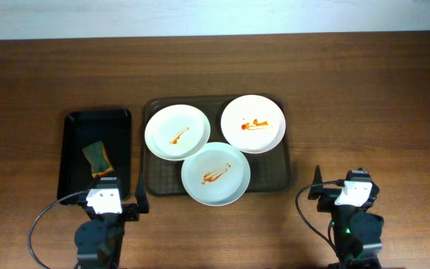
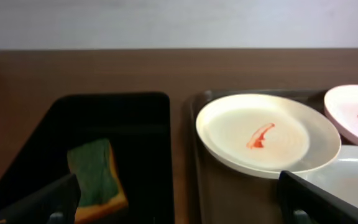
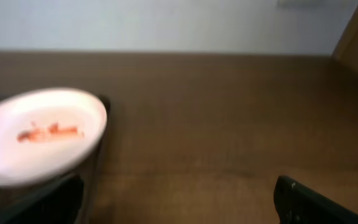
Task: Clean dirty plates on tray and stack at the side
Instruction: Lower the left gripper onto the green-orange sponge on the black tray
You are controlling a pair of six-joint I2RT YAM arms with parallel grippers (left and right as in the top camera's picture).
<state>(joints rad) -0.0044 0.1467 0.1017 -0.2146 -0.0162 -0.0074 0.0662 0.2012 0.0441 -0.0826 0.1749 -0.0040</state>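
Observation:
Next, my left gripper moves outward and down into the black tray, tipping its fingers downward around the sponge [image 1: 98, 158] [image 2: 96, 177], which lies outward of and below them.
Three white plates smeared with orange-red sauce lie on the dark brown tray [image 1: 278, 175]: one at the left [image 1: 177, 131], one at the back right [image 1: 253, 123], one at the front [image 1: 216, 173] overlapping the tray's front rim. My left gripper [image 1: 118, 196] is open and empty near the table's front edge, in front of the black tray. My right gripper [image 1: 333, 188] is open and empty to the right of the brown tray. The left wrist view shows the left plate [image 2: 267, 134], and the right wrist view shows the back right plate [image 3: 42, 134].
A smaller narrow black tray [image 1: 77, 161] stands left of the brown tray and holds a green and orange sponge [image 1: 97, 159], which also shows in the left wrist view [image 2: 96, 172]. Bare wooden table [image 1: 372, 112] lies to the right.

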